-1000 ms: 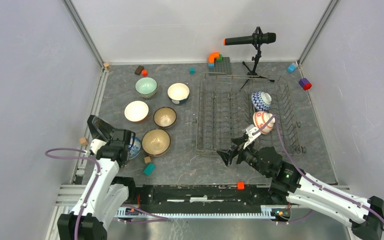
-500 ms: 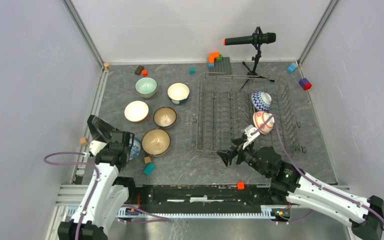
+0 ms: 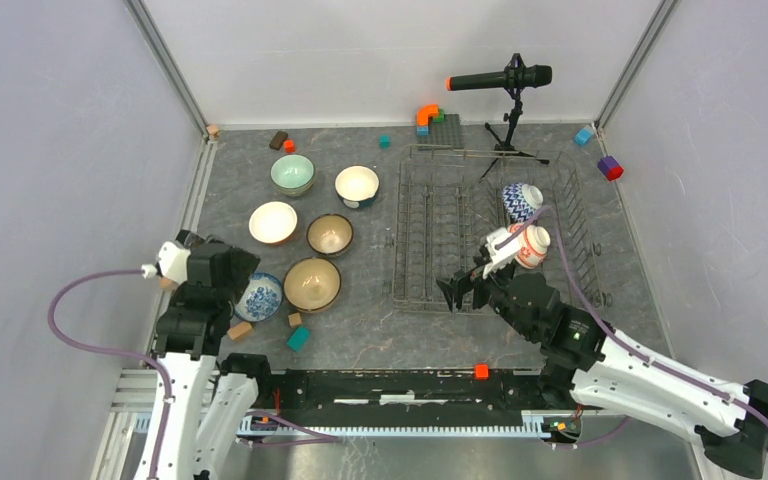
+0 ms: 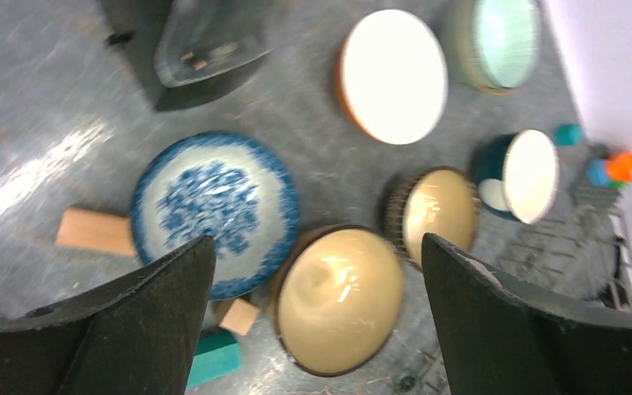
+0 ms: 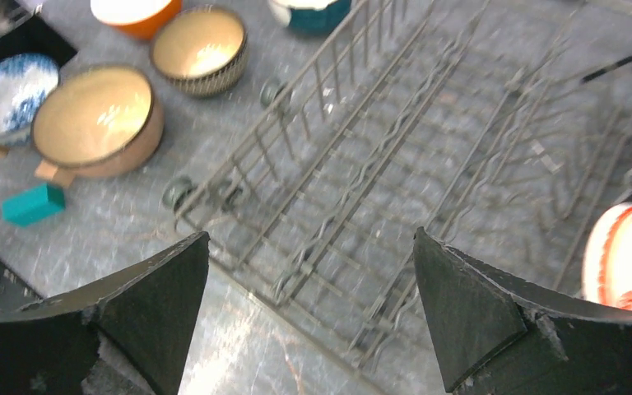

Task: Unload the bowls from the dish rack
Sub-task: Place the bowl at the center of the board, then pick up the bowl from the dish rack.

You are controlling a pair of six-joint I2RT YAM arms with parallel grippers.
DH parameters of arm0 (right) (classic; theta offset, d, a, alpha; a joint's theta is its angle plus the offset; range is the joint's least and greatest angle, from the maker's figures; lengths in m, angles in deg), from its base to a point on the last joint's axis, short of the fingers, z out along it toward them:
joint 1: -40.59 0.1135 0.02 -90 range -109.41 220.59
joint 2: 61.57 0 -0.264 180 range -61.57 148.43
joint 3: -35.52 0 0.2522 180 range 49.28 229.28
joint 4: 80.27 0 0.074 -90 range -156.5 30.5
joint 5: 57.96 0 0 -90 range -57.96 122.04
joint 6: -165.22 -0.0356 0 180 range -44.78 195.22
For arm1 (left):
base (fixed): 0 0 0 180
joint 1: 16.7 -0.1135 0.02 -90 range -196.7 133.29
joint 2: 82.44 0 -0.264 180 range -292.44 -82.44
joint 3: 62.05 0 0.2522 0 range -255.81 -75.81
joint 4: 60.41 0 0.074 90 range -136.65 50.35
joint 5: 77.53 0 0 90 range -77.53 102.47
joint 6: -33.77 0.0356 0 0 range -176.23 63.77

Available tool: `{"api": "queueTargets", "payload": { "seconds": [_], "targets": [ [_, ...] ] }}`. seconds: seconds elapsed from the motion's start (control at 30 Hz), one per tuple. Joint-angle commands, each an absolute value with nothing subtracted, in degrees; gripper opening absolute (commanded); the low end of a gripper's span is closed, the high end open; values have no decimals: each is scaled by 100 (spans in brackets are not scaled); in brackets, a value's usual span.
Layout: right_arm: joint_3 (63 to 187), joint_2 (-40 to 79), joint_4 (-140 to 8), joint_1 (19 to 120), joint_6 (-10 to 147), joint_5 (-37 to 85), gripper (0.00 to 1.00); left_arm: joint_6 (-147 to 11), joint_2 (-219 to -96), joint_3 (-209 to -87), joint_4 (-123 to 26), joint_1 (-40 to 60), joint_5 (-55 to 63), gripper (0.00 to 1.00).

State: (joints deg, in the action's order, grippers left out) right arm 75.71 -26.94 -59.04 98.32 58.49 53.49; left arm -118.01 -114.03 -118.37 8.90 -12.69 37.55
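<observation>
I will swing my right gripper to its right in the top view, turning and lowering it onto the red-white bowl's foot (image 3: 542,237), which lies there and faces away.
The wire dish rack (image 3: 440,235) holds two bowls at its right side: a blue-white zigzag bowl (image 3: 522,200) and a red-white patterned bowl (image 3: 531,245), both on edge. Several bowls stand on the table to the left: pale green (image 3: 292,173), teal (image 3: 357,185), orange (image 3: 273,222), dark striped (image 3: 330,234), brown (image 3: 311,283) and a blue-flowered one (image 3: 259,296). My left gripper (image 4: 317,247) is open above the blue-flowered bowl (image 4: 214,210) and the brown bowl (image 4: 341,296), holding nothing. Over the rack's (image 5: 395,164) near-left corner my right gripper (image 5: 309,239) hangs open and empty; the red-white bowl (image 5: 629,259) lies to its right.
A microphone on a tripod (image 3: 508,85) stands behind the rack, its legs reaching the rack's back edge. A teal block (image 3: 298,338) and wooden blocks (image 3: 239,330) lie near the blue-flowered bowl. A grey studded plate (image 3: 448,128) and more coloured blocks (image 3: 610,167) sit at the back.
My left gripper has opened and drawn back to the left, leaving the blue-flowered bowl standing on the table. The right gripper has risen a little over the rack's near-left corner.
</observation>
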Motion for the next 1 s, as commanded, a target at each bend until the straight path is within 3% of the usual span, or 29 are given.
{"api": "queueTargets", "payload": {
  "seconds": [0.0,0.13,0.3,0.37,0.67,0.97],
  "targets": [
    [8574,-2280,-5735,9823,6403,6424,97,-10115,-11768,-12568,-255,-1247,2809,100],
    [9345,-1643,-5300,9682,6482,7320,97,-9505,-12533,-13133,-938,-831,1782,100],
    [9836,-955,-5020,8689,6452,7279,97,-8798,-13601,-14016,-1217,1742,3705,100],
    [9859,-809,-5006,8149,6370,7082,96,-8694,-13963,-14231,-1427,2134,3566,100],
    [9310,-504,-5207,6608,6243,6208,88,-8391,-13984,-13572,-2526,2182,2489,100],
    [9169,84,-5272,6522,6665,6479,97,-8523,-13654,-13004,-2666,2181,1834,100]
  ]
}}
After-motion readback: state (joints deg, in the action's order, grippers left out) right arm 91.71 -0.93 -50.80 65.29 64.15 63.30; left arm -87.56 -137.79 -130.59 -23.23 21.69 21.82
